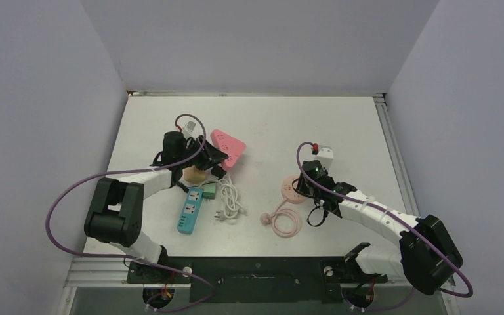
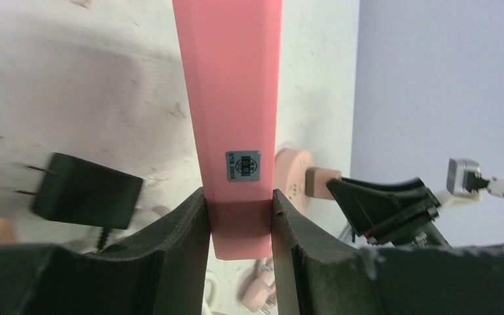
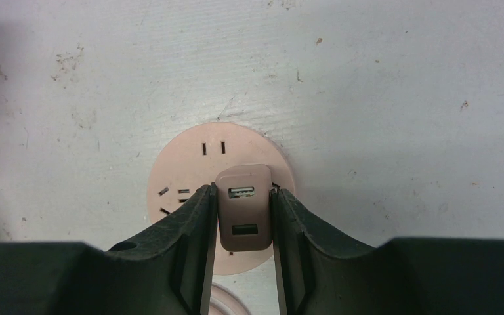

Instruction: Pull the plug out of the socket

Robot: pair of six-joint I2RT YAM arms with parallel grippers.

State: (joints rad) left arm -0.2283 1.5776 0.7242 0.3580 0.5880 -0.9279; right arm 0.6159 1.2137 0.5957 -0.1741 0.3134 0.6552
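The tabletop by the black plug lies below, so my left gripper needs to move down, drifting left in the top view, and release the socket there.
A round pink socket [image 3: 190,172] lies flat on the table, with a beige USB charger plug [image 3: 243,211] sitting on its face. My right gripper [image 3: 243,197] is shut on this plug, one finger on each side. In the top view the right gripper [image 1: 307,182] is over the round socket [image 1: 291,188]. My left gripper [image 2: 239,205] is shut on the end of a pink triangular socket [image 2: 233,92], which also shows in the top view [image 1: 230,144]. A black plug [image 2: 85,191] with bare prongs lies on the table to its left.
A teal power strip [image 1: 189,210] and a white coiled cable [image 1: 230,202] lie near the left arm. A pink cable coil [image 1: 283,222] lies in front of the round socket. The grey walls enclose the table on three sides.
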